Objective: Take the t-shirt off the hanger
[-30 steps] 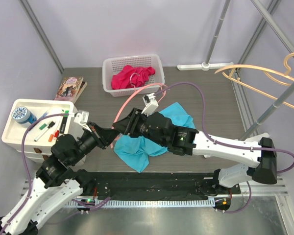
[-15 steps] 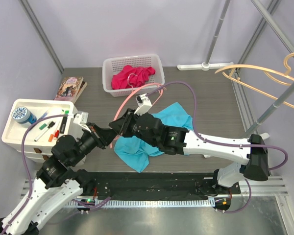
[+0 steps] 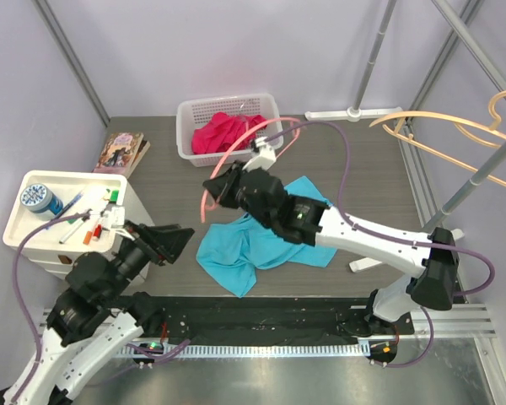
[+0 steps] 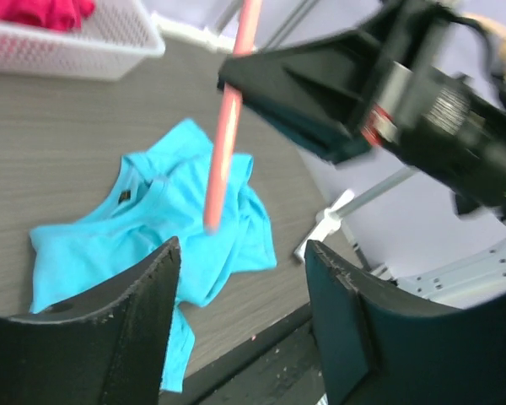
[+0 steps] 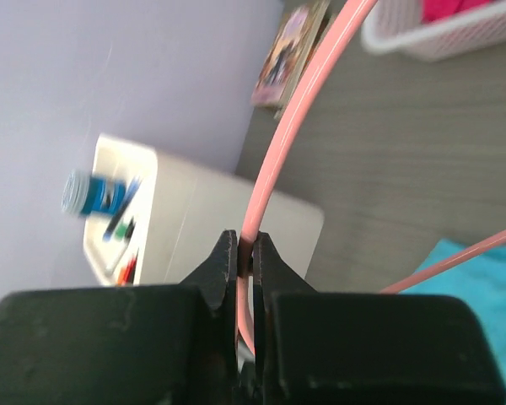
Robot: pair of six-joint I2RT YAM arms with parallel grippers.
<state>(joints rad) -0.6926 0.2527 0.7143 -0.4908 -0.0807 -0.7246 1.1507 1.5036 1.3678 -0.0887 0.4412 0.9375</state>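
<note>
I will carry the pink hanger (image 3: 206, 201) up, outward and to the right in the top view with my right gripper onto the rack pole (image 3: 479, 52), then release it, as wooden hangers hang there.
The light blue t-shirt (image 3: 240, 249) lies crumpled on the dark table, free of the hanger. A pink hanger (image 3: 206, 201) hangs in the air above the shirt's far-left side, with my right gripper (image 3: 213, 187) shut on its thin bar. The right wrist view shows the jaws pinched on the hanger (image 5: 293, 126) at the right gripper (image 5: 251, 253). My left gripper (image 3: 167, 243) is open and holds nothing, left of the shirt. In the left wrist view the t-shirt (image 4: 152, 219) and hanger (image 4: 228, 126) lie beyond the left gripper (image 4: 244, 312).
At the back stands a white basket (image 3: 185, 135) holding red clothing. A book (image 3: 121, 152) and a white tray (image 3: 63, 211) with pens and a jar sit on the left. A rack pole with wooden hangers (image 3: 455, 135) rises on the right.
My left gripper has opened and drawn back to the lower left. My right gripper has closed on the pink hanger and carried it up and toward the basket, leaving the shirt on the table.
</note>
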